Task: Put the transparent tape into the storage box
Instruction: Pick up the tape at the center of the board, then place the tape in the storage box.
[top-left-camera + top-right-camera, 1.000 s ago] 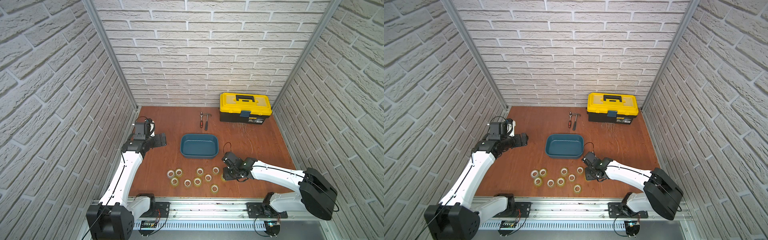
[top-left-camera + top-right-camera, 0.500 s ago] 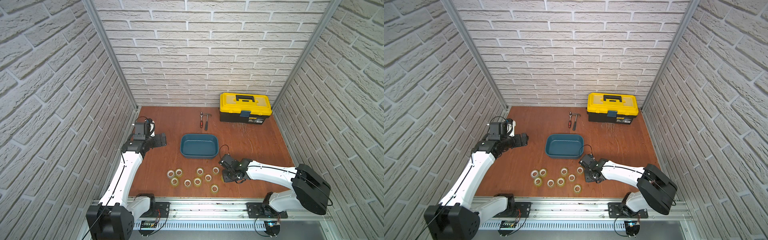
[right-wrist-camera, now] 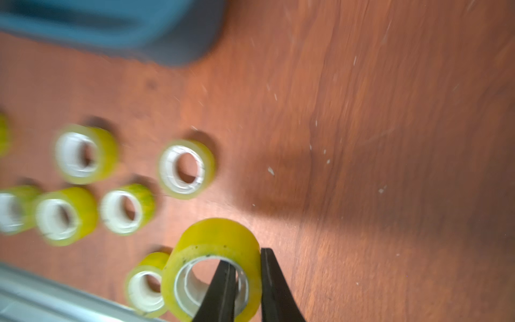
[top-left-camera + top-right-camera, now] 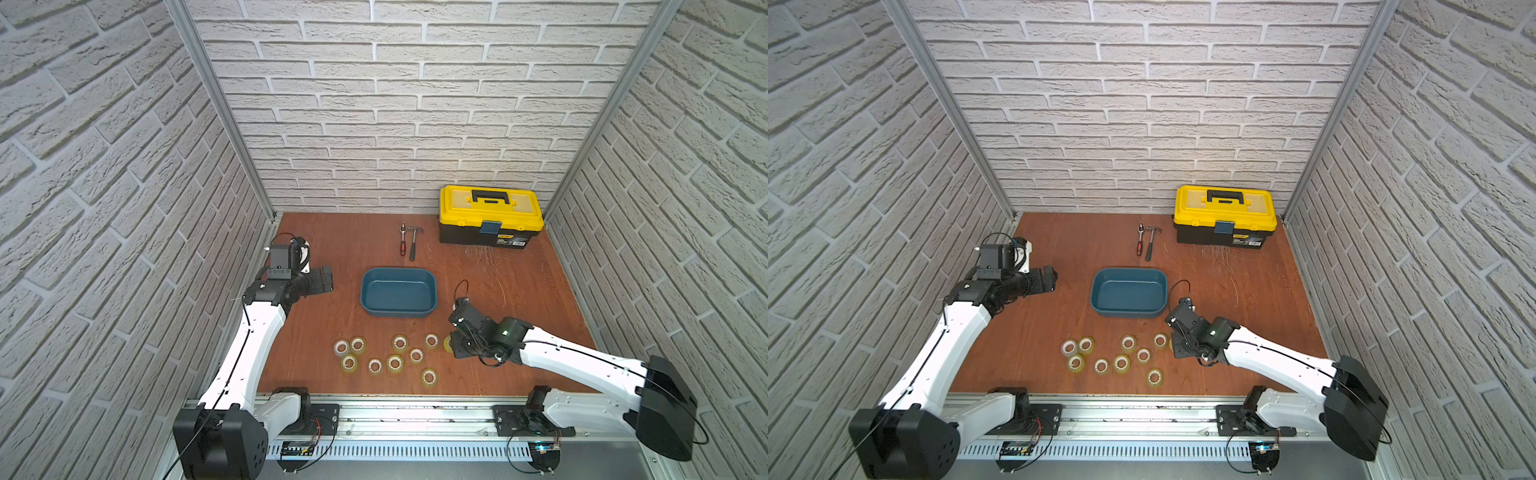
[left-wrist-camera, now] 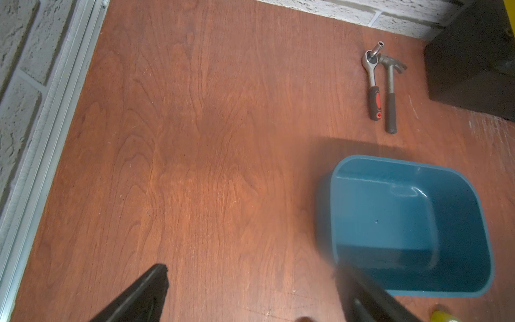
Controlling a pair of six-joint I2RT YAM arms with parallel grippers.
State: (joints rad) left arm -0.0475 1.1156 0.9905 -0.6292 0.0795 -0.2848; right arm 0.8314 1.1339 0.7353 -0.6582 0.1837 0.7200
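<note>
The roll should next go outward and up, then down for my right gripper to release inside the box end by my left gripper, as that end lies outward of my right gripper.
Several yellowish transparent tape rolls (image 4: 400, 342) lie flat on the wooden table in front of the empty teal storage box (image 4: 398, 293) (image 4: 1128, 291) (image 5: 390, 223). My right gripper (image 3: 246, 258) (image 4: 455, 345) is shut on the rightmost roll (image 3: 214, 245) (image 4: 448, 343). One finger is inside its white core and the other is against its outer wall. The roll hangs nearly level, its hole facing up, clear of the table. My left gripper (image 5: 252, 278) (image 4: 322, 280) is open and holds nothing, hovering left of the box.
A yellow-lidded black toolbox (image 4: 490, 216) stands at the back right. A ratchet (image 4: 402, 239) and a hammer (image 4: 414, 243) lie behind the box. Brick walls close in three sides, and a metal rail (image 4: 415, 411) runs along the front edge.
The right jaws closed onto the rightmost roll's wall, and the wrist rose slightly. The left arm stayed still.
</note>
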